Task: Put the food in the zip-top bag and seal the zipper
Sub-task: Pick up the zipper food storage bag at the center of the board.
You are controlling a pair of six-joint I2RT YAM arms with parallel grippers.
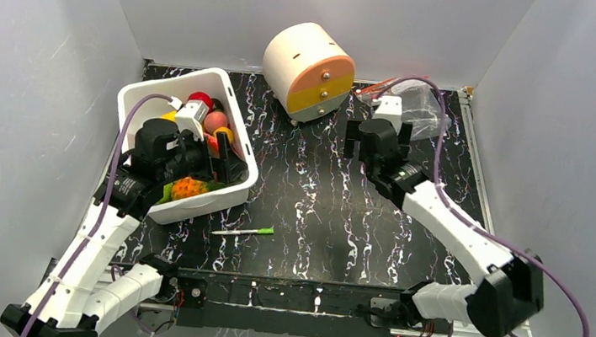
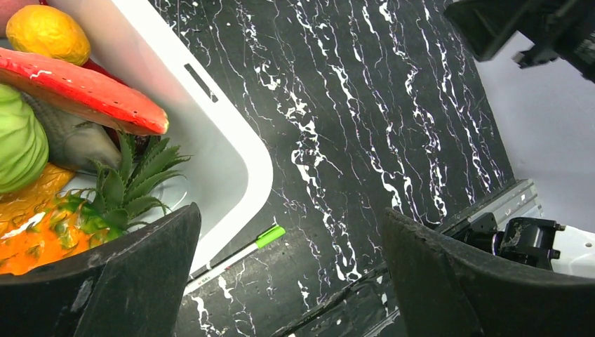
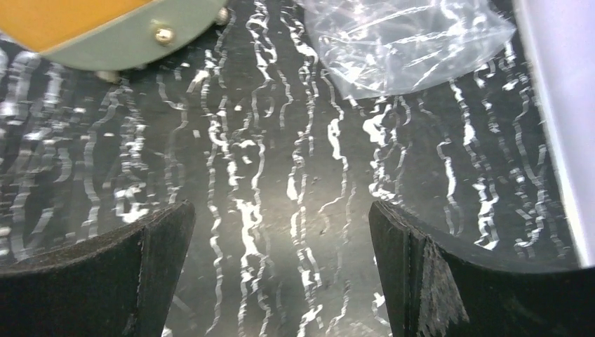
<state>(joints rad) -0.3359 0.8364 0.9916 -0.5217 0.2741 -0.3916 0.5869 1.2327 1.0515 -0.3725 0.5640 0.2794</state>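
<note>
My right gripper moves down to the near corner of the clear bag point(image 1: 416, 106) next and closes its fingers, since that corner lies closest on open table.
The food, several toy pieces point(image 1: 198, 123), lies in a white bin point(image 1: 137, 99) at the left. The left wrist view shows an orange fruit point(image 2: 45, 31), a red watermelon slice point(image 2: 77, 91), a green cabbage point(image 2: 17, 140) and an orange pineapple point(image 2: 35, 232). My left gripper point(image 1: 215, 159) is open and empty above the bin's near right corner point(image 2: 238, 161). The clear zip-top bag point(image 1: 416, 106) lies at the far right, its red-orange zipper point(image 1: 370, 89) at its left end. My right gripper point(image 1: 379, 135) is open and empty just in front of the bag point(image 3: 407, 45).
A round cream drawer unit with orange and yellow fronts point(image 1: 310, 72) stands at the back middle, left of the bag. A thin white-and-green stick point(image 1: 243, 231) lies on the black marbled table in front of the bin. Grey walls close in the left, back and right.
</note>
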